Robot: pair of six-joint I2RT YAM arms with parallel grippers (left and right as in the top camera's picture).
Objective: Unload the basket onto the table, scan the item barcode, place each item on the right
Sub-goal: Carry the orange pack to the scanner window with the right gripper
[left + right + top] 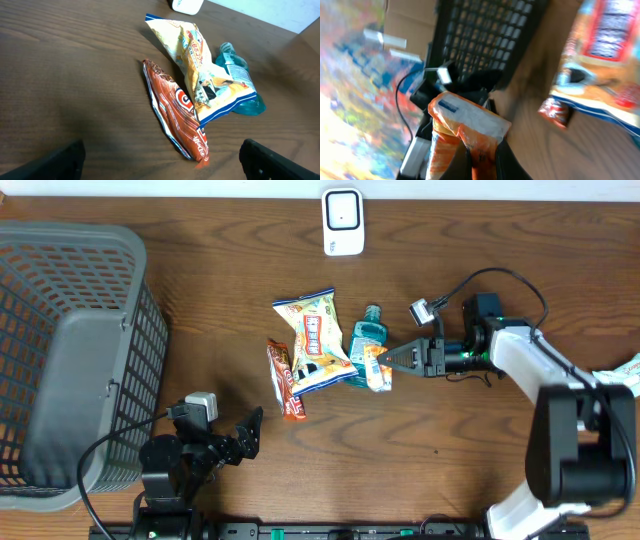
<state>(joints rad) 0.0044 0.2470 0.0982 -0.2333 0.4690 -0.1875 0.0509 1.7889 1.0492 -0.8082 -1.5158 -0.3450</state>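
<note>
My right gripper goes outward over the scanner (342, 222) next, then right in the overhead view. It then releases the packet on the tabletop (599, 310) beside the wrapper, clear of the pile.
My right gripper (387, 359) is shut on a small orange and white packet (377, 371), just right of the pile in the middle of the table. In the right wrist view the packet (465, 120) stands pinched at its orange end between my fingers (507, 162). The white scanner (342, 222) stands at the back edge, and its bottom shows in the left wrist view (186, 5). My left gripper (250, 430) rests low at the front left, open and holding nothing; its fingertips (280, 162) frame the view's bottom corners.
The pile holds a yellow chip bag (315, 340) (205, 70), a red-brown packet (285, 380) (175, 115) and a teal bottle (365, 335) (240, 75). A grey mesh basket (70, 360) fills the left side. A pale wrapper (620, 370) lies at the right edge.
</note>
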